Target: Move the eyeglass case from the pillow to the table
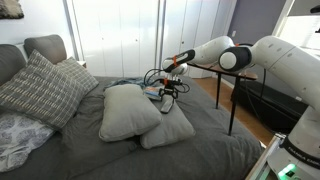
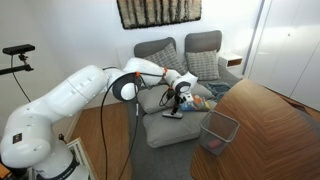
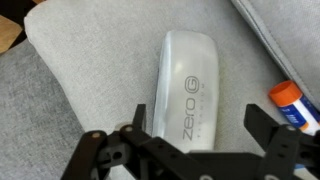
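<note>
My gripper should next come down over the lettered part (image 3: 188, 118) of the eyeglass case (image 3: 190, 85) and close across the case's narrow width, because the case lies lengthwise between my open fingers.
The eyeglass case (image 3: 190, 85) lies lengthwise on a grey pillow (image 3: 90, 80). In the wrist view it looks glossy and pale, with "zero G" lettering. In an exterior view it shows as a small dark oblong (image 2: 172, 113). My gripper (image 3: 197, 112) is open just above it, one finger on each side, not touching. The gripper also shows over the pillow (image 1: 125, 112) in both exterior views (image 1: 168, 90) (image 2: 178, 100). The table (image 1: 205, 68), with a thin reddish-brown top and black legs, stands beside the bed behind the arm.
A blue-and-orange glue stick (image 3: 290, 100) lies just beside the case. A second grey pillow (image 1: 170, 128) leans against the first. Patterned cushions (image 1: 40, 90) sit at the headboard. A wire basket (image 2: 220, 130) stands on a wooden surface (image 2: 270, 130).
</note>
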